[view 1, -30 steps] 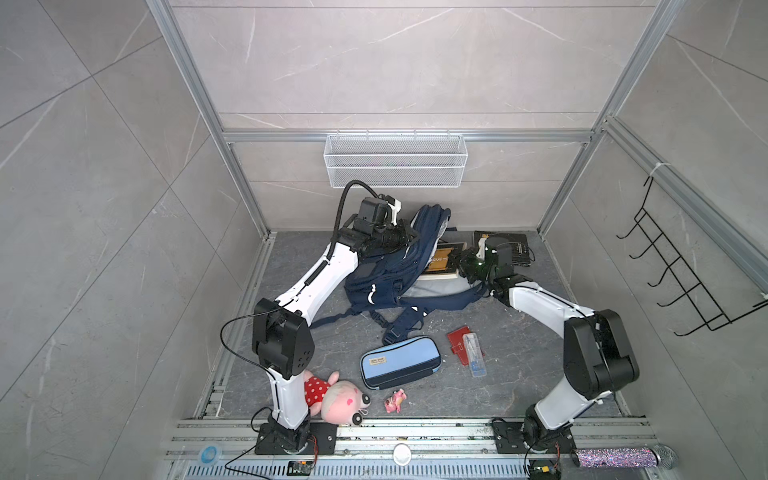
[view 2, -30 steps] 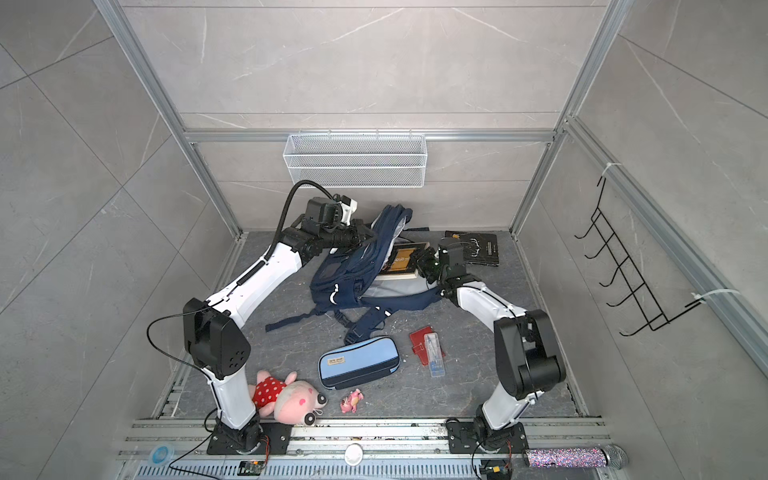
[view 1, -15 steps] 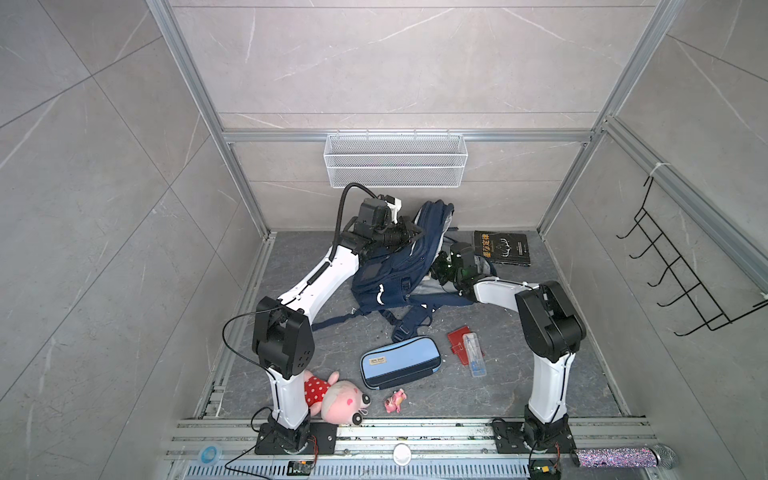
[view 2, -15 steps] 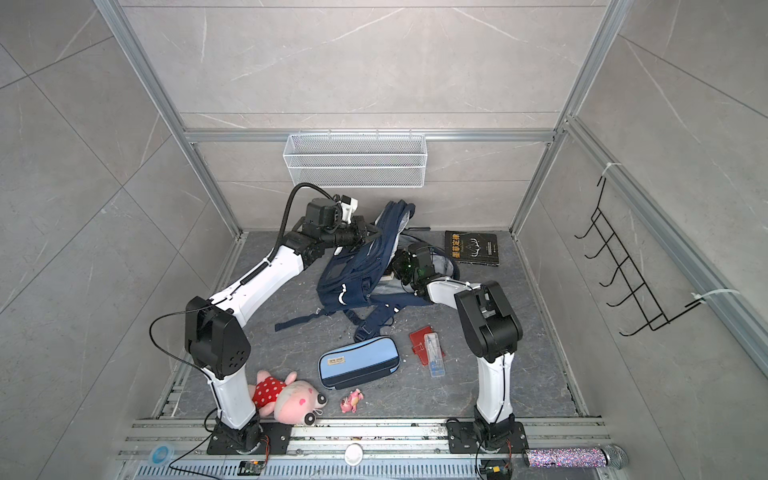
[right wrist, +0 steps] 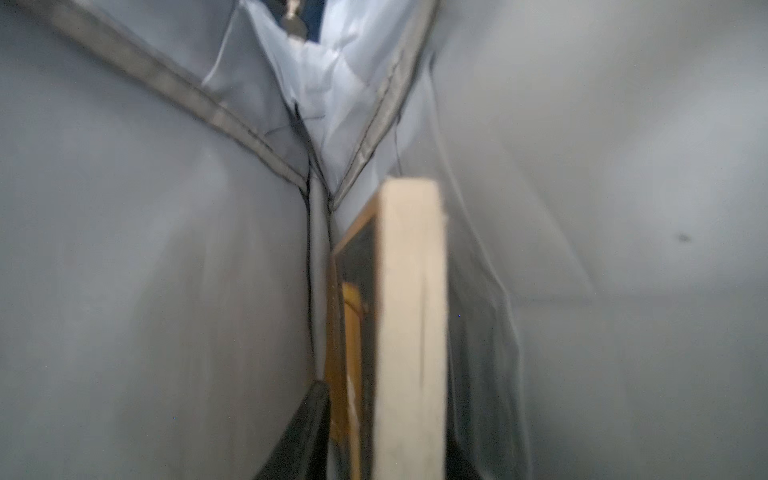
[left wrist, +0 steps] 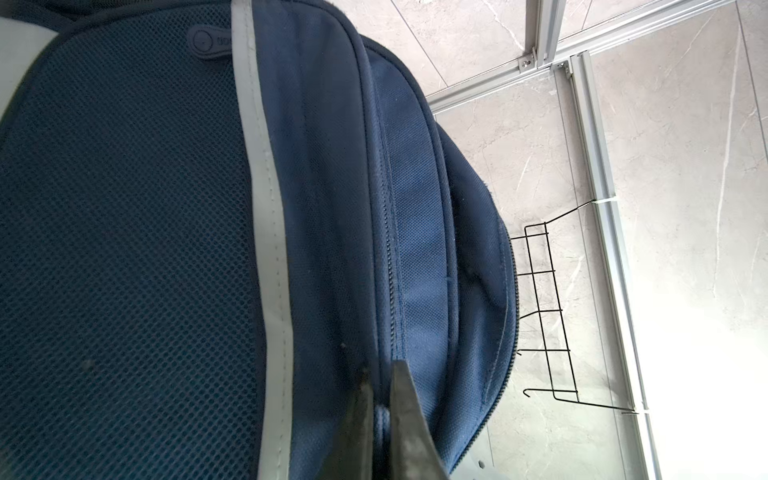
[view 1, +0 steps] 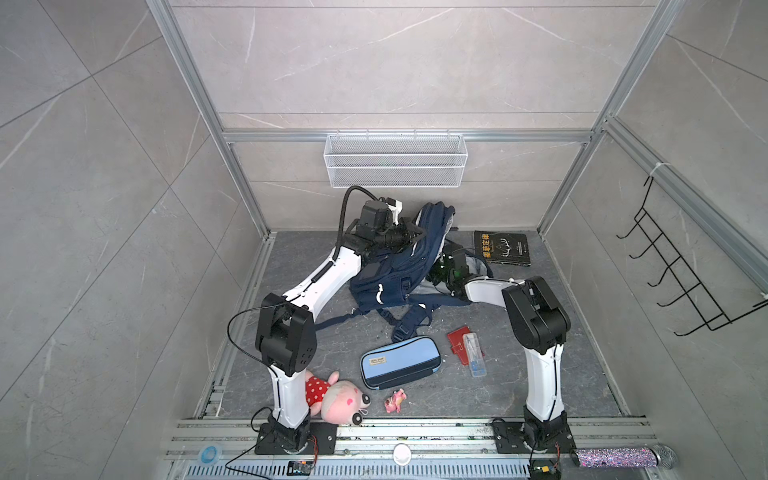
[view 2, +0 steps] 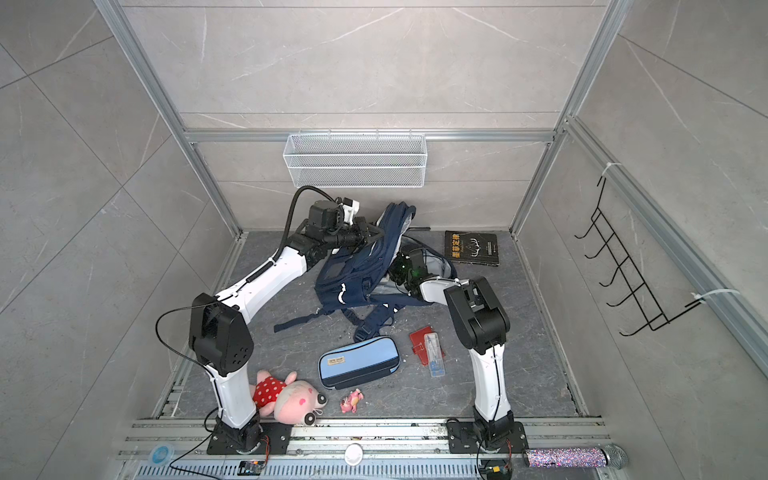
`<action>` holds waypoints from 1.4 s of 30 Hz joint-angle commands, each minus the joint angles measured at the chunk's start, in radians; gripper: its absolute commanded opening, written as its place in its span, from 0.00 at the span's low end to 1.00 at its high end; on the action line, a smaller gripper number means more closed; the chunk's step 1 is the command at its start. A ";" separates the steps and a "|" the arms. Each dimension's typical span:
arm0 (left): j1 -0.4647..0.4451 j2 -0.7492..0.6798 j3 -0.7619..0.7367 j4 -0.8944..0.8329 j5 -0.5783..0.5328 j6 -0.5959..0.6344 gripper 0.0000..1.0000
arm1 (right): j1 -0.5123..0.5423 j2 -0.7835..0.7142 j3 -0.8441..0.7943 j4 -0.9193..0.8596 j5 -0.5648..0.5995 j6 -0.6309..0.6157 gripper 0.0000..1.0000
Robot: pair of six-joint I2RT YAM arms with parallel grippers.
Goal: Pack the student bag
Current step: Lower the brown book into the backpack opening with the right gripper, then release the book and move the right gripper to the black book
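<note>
The fold of blue fabric goes down toward the bag's opening (view 1: 432,285) next, where my left gripper releases it, since the book already stands inside the bag's grey lining.
The navy student bag (view 1: 386,282) (view 2: 349,282) lies at the back of the floor, its top lifted. My left gripper (view 1: 415,237) (left wrist: 380,368) is shut on a fold of the bag's blue fabric beside a zip seam. My right gripper (right wrist: 386,411) is deep inside the bag's grey lining (right wrist: 166,249); in both top views only its wrist (view 1: 453,270) shows at the bag's mouth. A thick book (right wrist: 411,311) with cream page edges and an orange-black cover stands between the dark fingers (right wrist: 307,419). Whether they still press it does not show.
A black book (view 1: 503,248) lies on the floor at the back right. Nearer the front are a light-blue pencil case (view 1: 401,361), a red wallet (view 1: 457,338) under a clear case (view 1: 473,353), a pink pig plush (view 1: 336,395) and a small pink toy (view 1: 395,401). A wire basket (view 1: 395,160) hangs on the back wall.
My right arm has folded in and carried the book from the bag's mouth deep into the bag, uncovering the black book on the floor. The left gripper keeps its hold.
</note>
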 commanded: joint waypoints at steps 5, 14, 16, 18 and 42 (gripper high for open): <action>0.054 -0.072 -0.013 0.141 0.009 0.044 0.00 | -0.021 -0.110 0.016 -0.067 0.006 -0.076 0.74; 0.131 -0.057 -0.043 0.082 0.000 0.126 0.00 | -0.066 -0.273 -0.064 -0.188 0.017 -0.133 0.90; 0.132 -0.030 -0.021 0.063 0.002 0.146 0.00 | -0.082 -0.313 -0.087 -0.227 0.017 -0.146 0.90; 0.132 0.002 -0.006 0.058 0.011 0.146 0.00 | -0.104 -0.359 -0.115 -0.264 0.020 -0.161 0.91; 0.039 0.213 0.015 -0.173 -0.038 0.301 0.31 | -0.516 -0.183 0.201 -0.805 0.156 -0.633 0.89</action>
